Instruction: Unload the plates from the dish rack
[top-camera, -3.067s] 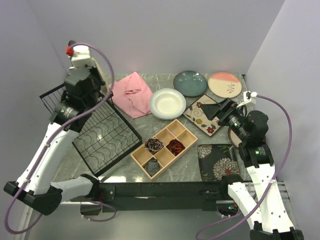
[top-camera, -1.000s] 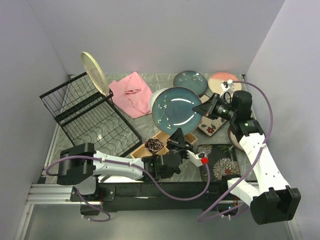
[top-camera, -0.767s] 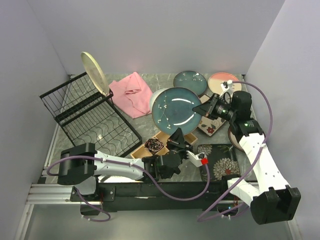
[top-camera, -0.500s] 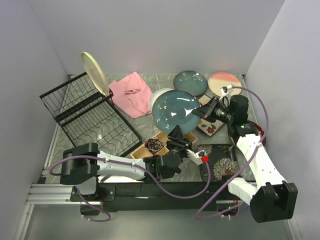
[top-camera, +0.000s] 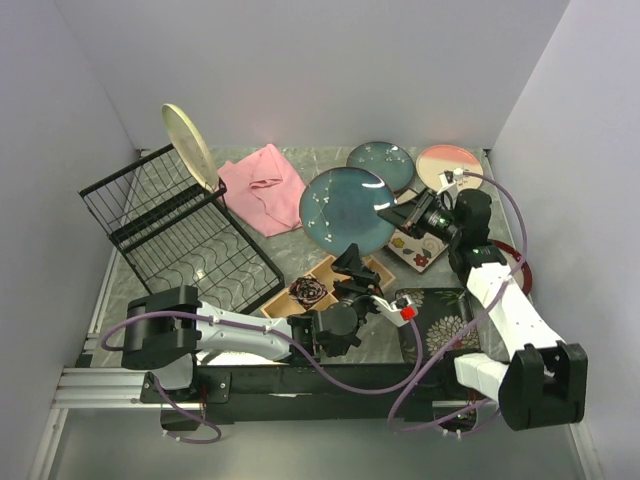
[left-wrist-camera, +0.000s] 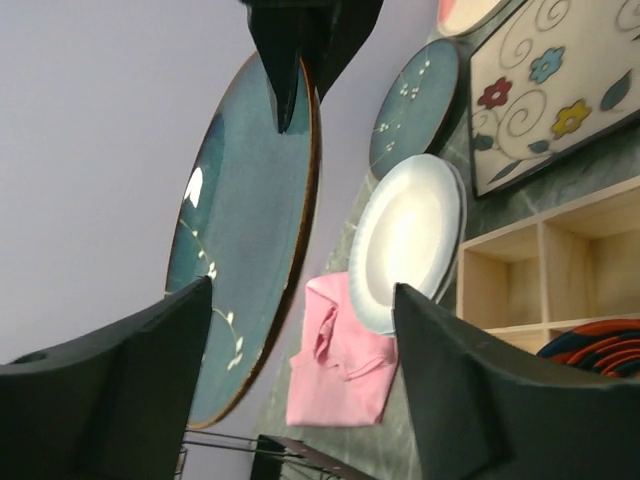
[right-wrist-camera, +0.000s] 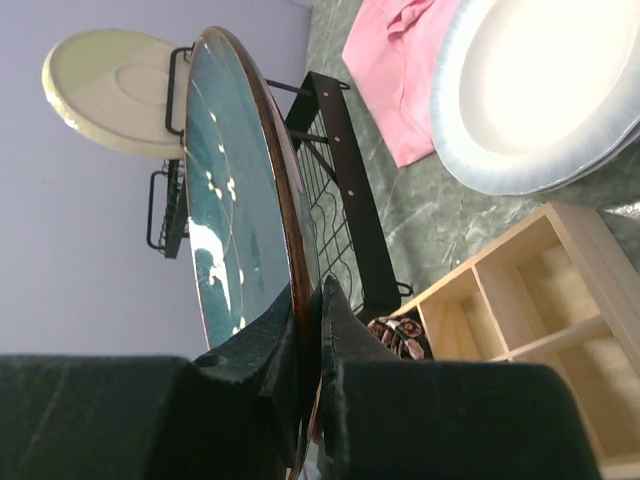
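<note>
My right gripper should carry the large plate outward first, then down onto a matching teal plate (top-camera: 382, 165) at the table's far side.
A large round teal plate (top-camera: 345, 205) hangs tilted on edge above the table's middle. My right gripper (top-camera: 392, 215) is shut on its right rim, with the rim pinched between the fingers (right-wrist-camera: 318, 320). Just below the plate's lower edge, my left gripper (top-camera: 352, 262) stands open and apart from it. In the left wrist view the teal plate (left-wrist-camera: 250, 230) rises beyond the spread left gripper (left-wrist-camera: 300, 390). The black wire dish rack (top-camera: 185, 235) sits at the left. A cream plate (top-camera: 190, 145) stands upright at its back corner.
Lying on the table are a pink cloth (top-camera: 265, 185), a white plate (left-wrist-camera: 410, 240), a small teal plate (top-camera: 380, 160), a pink-cream plate (top-camera: 447, 160), a square cream floral plate (top-camera: 420, 245), a square black floral plate (top-camera: 435, 320) and a dark red plate (top-camera: 520, 270). A wooden compartment tray (top-camera: 330, 285) sits front centre.
My left gripper has opened and let go of the teal plate's lower rim. The right gripper alone holds the plate and has carried it a little farther back and left.
</note>
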